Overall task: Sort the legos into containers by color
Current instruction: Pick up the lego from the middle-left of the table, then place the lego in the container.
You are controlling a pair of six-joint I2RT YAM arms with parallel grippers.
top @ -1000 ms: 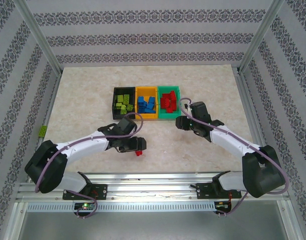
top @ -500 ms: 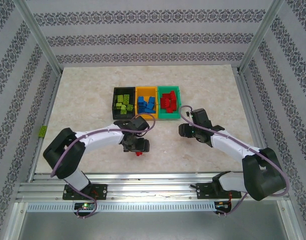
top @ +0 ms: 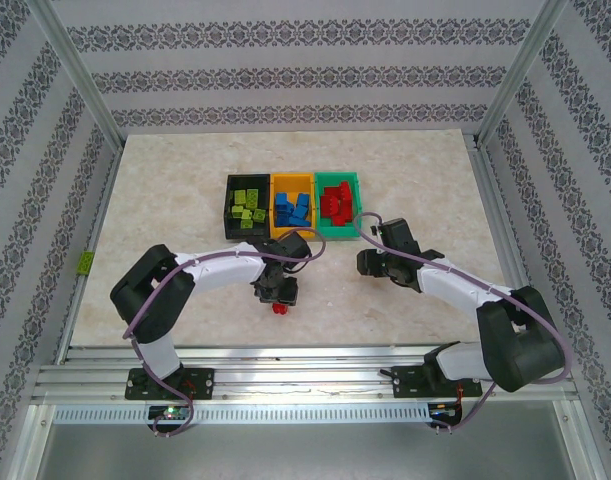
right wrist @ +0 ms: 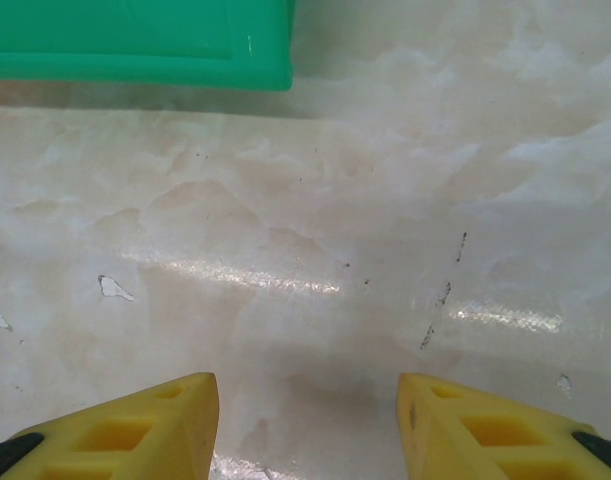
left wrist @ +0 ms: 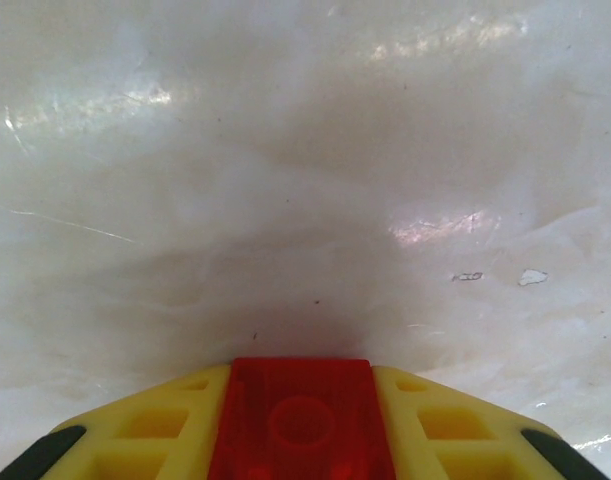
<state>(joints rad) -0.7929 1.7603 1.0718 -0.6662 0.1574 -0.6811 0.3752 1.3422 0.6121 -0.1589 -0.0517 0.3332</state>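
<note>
My left gripper lifts off the tabletop next and carries the red lego outward over the green container (top: 337, 204) to release it, since red legos already lie there.
One red lego (top: 279, 309) is held just above the table near the front centre, and my left gripper (top: 280, 298) is over it, shut on it. In the left wrist view the red lego (left wrist: 300, 415) fills the gap between the yellow fingers (left wrist: 155, 435) of the left gripper (left wrist: 300, 445), clear of the table surface. Three containers stand in a row: black (top: 228, 206) with lime green legos (top: 248, 207), orange (top: 293, 235) with blue legos (top: 293, 208), green (top: 335, 237) with red legos (top: 335, 200). My right gripper (top: 368, 262) (right wrist: 307, 425) hangs open over bare table just in front of the green container (right wrist: 135, 40).
The marble-patterned tabletop (top: 165, 200) is fenced by metal frame posts (top: 85, 90) at its corners. Both arm bases sit on the rail (top: 305, 375) at the near edge. A purple cable (top: 363, 212) from the right arm loops beside the green container.
My left gripper has come down over the red lego and closed on it, with the left arm folding in towards the centre. The right gripper has drifted slightly and stayed open.
</note>
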